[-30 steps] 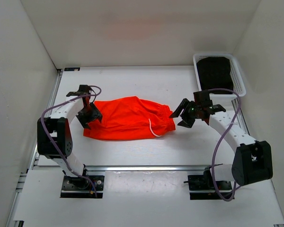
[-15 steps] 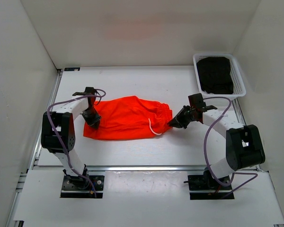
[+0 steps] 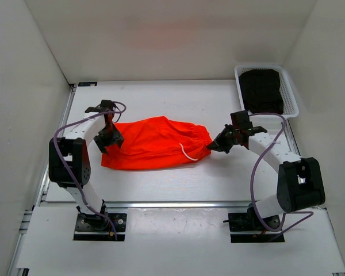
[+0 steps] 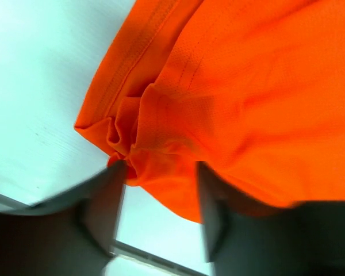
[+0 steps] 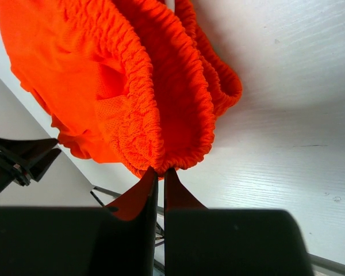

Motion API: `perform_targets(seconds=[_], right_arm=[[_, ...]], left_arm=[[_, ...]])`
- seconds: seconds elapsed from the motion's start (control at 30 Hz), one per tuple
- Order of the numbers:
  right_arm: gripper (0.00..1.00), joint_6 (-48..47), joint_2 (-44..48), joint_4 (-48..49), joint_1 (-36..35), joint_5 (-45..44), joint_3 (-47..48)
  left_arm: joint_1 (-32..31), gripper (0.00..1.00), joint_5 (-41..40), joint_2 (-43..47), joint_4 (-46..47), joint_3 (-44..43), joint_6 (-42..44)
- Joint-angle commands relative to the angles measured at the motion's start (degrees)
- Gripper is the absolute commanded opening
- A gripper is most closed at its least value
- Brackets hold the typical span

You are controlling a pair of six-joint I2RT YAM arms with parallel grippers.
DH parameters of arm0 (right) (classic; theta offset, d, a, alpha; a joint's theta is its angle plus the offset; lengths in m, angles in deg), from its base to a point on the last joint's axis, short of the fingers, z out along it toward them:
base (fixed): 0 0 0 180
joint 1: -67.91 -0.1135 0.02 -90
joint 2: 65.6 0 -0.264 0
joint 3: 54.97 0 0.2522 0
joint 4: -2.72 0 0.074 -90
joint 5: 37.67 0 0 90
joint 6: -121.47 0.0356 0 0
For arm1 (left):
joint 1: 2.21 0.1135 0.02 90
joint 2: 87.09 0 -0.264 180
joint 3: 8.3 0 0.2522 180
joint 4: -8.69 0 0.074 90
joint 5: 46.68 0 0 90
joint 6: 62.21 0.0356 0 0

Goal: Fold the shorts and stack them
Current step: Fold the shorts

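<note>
My left gripper is above the shorts' crumpled fold (image 3: 114,152) (image 4: 160,154), and the shorts' gathered cloth there is still below its parted fingers. It should move down onto the fold and close.
The orange-red shorts (image 3: 155,144) lie bunched flat in the middle of the table, with the white drawstring (image 3: 187,154) looping out near their right end. My left gripper (image 3: 108,140) is at their left end. In the left wrist view its jaws (image 4: 161,168) stand apart, and a crumpled corner of the shorts (image 4: 230,86) sits at the fingertips, not pinched. My right gripper (image 3: 214,146) is at the right end. In the right wrist view it (image 5: 159,169) is shut, with the gathered waistband edge (image 5: 178,109) nipped at its tips.
A white mesh basket (image 3: 292,95) with dark folded cloth (image 3: 261,89) in it stands at the back right corner. White walls close in the table at the left, back and right. A metal rail (image 3: 178,204) runs along the near edge.
The right gripper moved in to the waistband and closed on its edge. The left gripper closed at the left corner, then opened again and shifted slightly.
</note>
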Motion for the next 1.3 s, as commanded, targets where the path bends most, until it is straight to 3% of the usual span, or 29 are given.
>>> perform_targets(seconds=[0.0,0.07,0.17,0.5,0.53,0.57,0.87,1.1,1.27], right_arm=[[0.00,-1.5,1.5,-1.1,-0.3,-1.8,2.1],[0.00,-1.5,1.5,-1.1,-0.3,-1.8,2.1],[0.00,-2.1,1.5,-1.1,-0.3,-1.8,2.1],[0.00,-2.1,1.5,-1.1,-0.3,-2.3,2.1],[0.00,-2.1,1.5,-1.1,-0.3,-2.3,2.1],[0.00,-2.1,1.5,-1.1,-0.3,-2.3,2.1],[0.00,-3.3,1.5,-1.6,-0.3,-2.8,4.4],[0.00,-7.3,-4.1,-1.6,-0.8,-5.5,16.2],[0.00,-10.4,-5.4,0.9,-0.8,-5.5,24.6]], left_arm=[[0.4,0.72,-1.1,3.3,0.3,-1.5,0.4],[0.4,0.80,-1.1,2.5,0.9,-0.9,0.4],[0.4,0.78,-1.7,0.0,1.4,-0.9,0.4],[0.4,0.33,-1.2,-5.8,1.9,-4.3,2.7],[0.4,0.26,-1.2,-5.8,1.9,-4.3,2.7],[0.4,0.11,-1.2,-5.8,1.9,-4.9,2.7],[0.9,0.11,-3.6,-1.4,-4.4,-11.9,2.7],[6.0,0.11,-1.8,-5.4,-10.0,-29.2,4.6],[8.2,0.11,1.6,-7.5,-14.2,-46.2,5.8]])
